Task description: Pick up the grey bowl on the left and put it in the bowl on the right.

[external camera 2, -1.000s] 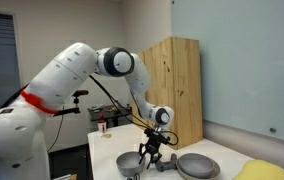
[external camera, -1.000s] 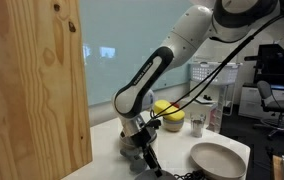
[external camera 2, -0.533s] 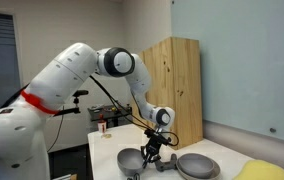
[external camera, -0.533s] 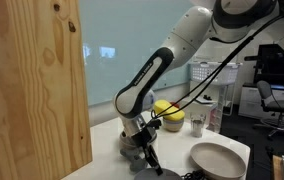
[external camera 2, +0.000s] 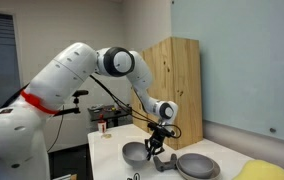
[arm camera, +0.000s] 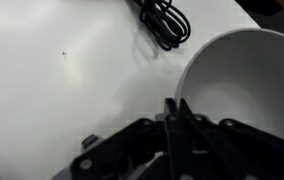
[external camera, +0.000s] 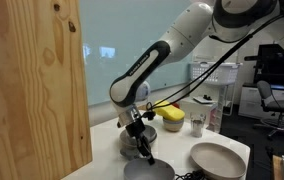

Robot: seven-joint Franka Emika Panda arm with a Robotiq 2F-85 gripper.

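Observation:
I will next lift my gripper, move it over the wide bowl (external camera: 218,158) on the table and lower it to release the grey bowl's rim, as the grey bowl hangs low beside it.
My gripper (external camera 2: 157,146) is shut on the rim of the grey bowl (external camera 2: 135,152) and holds it tilted a little above the white table. In an exterior view the grey bowl (external camera: 148,170) hangs below the gripper (external camera: 142,148) at the bottom edge. In the wrist view the shut fingers (arm camera: 177,108) pinch the rim of the bowl (arm camera: 244,70), which looks pale there. The wide beige bowl (external camera: 218,158) stands on the table to the right. A wide bowl (external camera 2: 197,166) also lies on the table just right of the held one.
A tall wooden cabinet (external camera: 32,85) stands close on the left. A yellow object (external camera: 168,117) and a cup (external camera: 198,123) sit behind. A black cable (arm camera: 164,20) lies on the white table (arm camera: 52,80). A dark object (external camera: 129,146) sits behind the gripper.
The gripper has risen and shifted slightly, and the grey bowl has come up off the table with it.

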